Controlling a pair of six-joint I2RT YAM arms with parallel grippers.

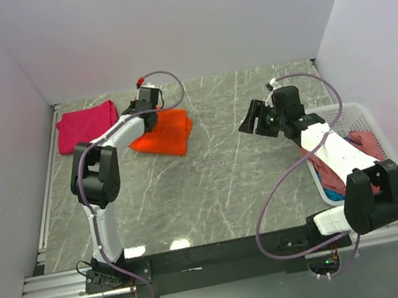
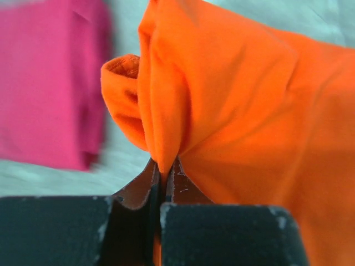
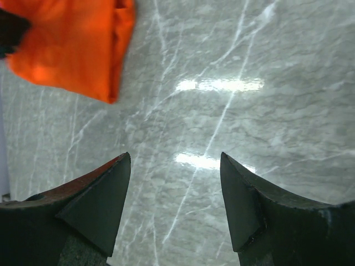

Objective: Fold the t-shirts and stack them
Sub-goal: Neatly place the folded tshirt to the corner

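Observation:
Next, my left gripper lifts, carries the orange t-shirt's fold over the magenta-pink t-shirt [image 1: 85,126] [image 2: 41,88], already folded to the gripper's left in the top view, and lowers to release.
A folded bright orange t-shirt [image 1: 165,133] lies at the back middle of the table. My left gripper [image 1: 145,114] is shut on its far left edge; in the left wrist view a pinched fold of the orange cloth [image 2: 233,100] rises from between the closed fingers [image 2: 164,172]. A folded magenta-pink t-shirt [image 1: 85,126] lies to the left of it, also seen blurred [image 2: 50,83] in the left wrist view. My right gripper [image 1: 249,120] hovers open over bare table, nothing between its fingers [image 3: 175,160]. The orange shirt's corner [image 3: 72,44] shows up left of it.
A white lattice basket [image 1: 363,116] stands at the right edge, holding rose-pink cloth [image 1: 364,143] and a bit of blue cloth [image 1: 333,193], partly under my right arm. White walls close in the back and both sides.

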